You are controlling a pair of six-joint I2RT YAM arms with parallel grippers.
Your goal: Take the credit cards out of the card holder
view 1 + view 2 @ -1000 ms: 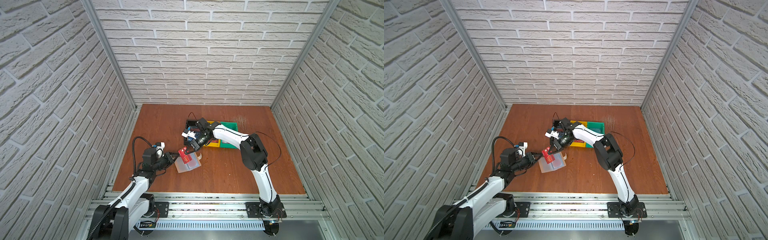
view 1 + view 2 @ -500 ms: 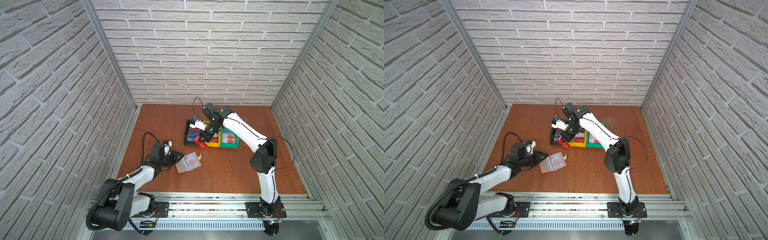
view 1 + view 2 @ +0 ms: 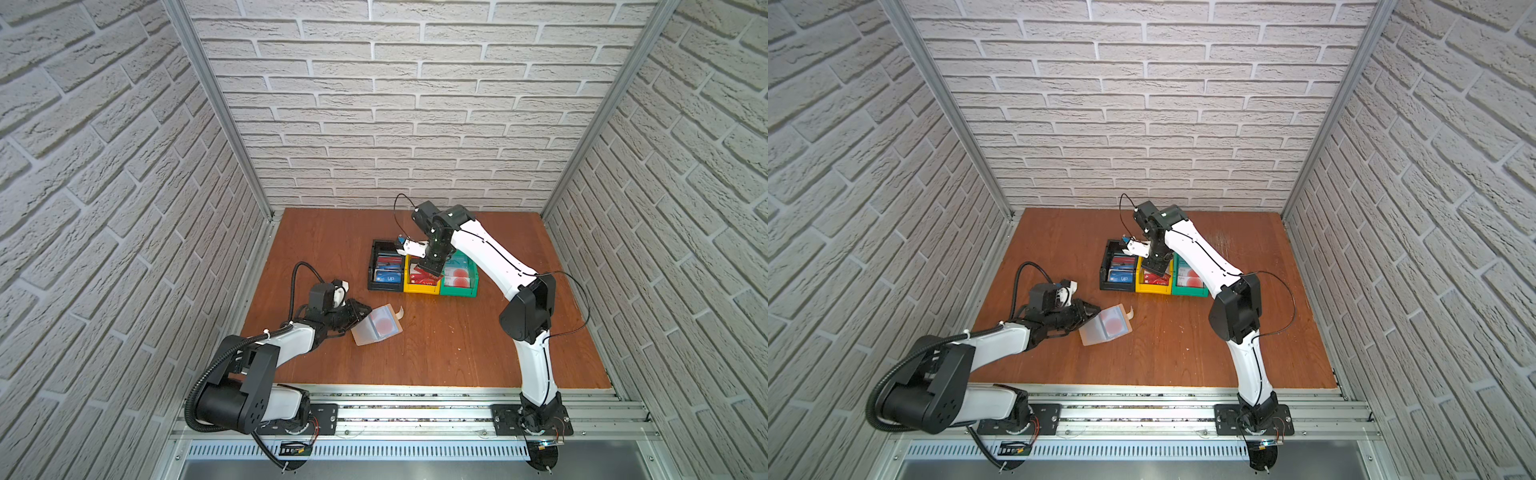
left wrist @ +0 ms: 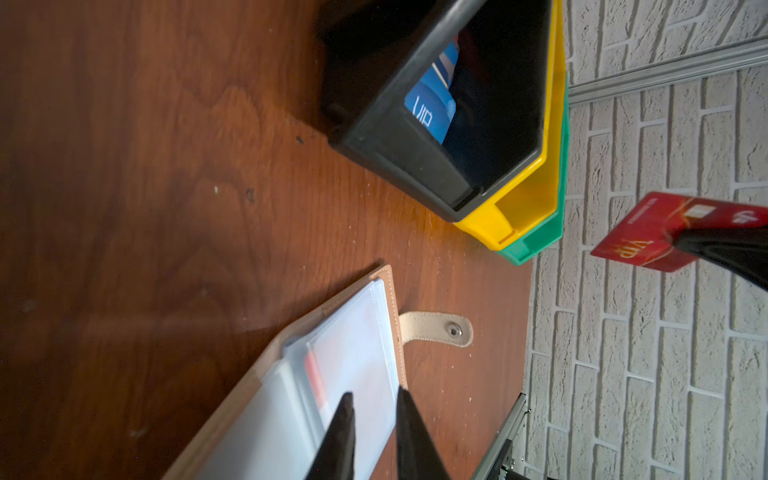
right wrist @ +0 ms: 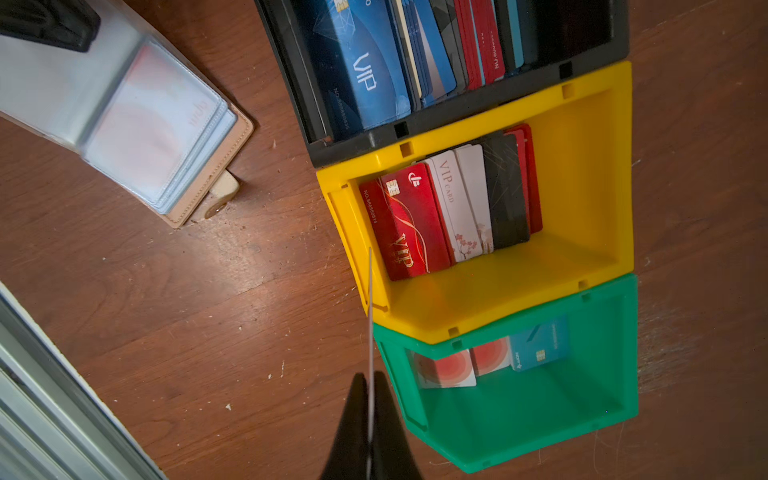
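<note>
My right gripper holds the dark red credit card and should next move down to the yellow bin's near end (image 3: pixel 421 281) (image 5: pixel 390 240) and release it, since a matching red card is there.
The tan card holder (image 3: pixel 376 324) (image 3: pixel 1106 326) lies open on the wooden table, its clear sleeves (image 4: pixel 353 361) raised on one side. A pale card with a red circle (image 3: pixel 380 323) (image 5: pixel 145 129) shows inside a sleeve. My left gripper (image 4: pixel 372 397) (image 3: pixel 361 313) is open over the sleeves. My right gripper (image 5: pixel 369 376) (image 3: pixel 430 270) is shut on a dark red credit card (image 4: pixel 681 232) (image 5: pixel 369 316), which hangs just above the yellow bin (image 3: pixel 422 289) (image 5: pixel 582 187).
Three bins stand side by side behind the holder: black (image 3: pixel 372 270) (image 5: pixel 299 104) with blue and red cards, yellow with red, white and black cards, green (image 3: pixel 457 291) (image 5: pixel 540 415) with red-circle cards and a blue one. The holder's snap tab (image 4: pixel 436 332) sticks up, curled.
My right gripper has carried the dark red card away from the card holder and back to the yellow bin. My left gripper stays near the sleeves.
</note>
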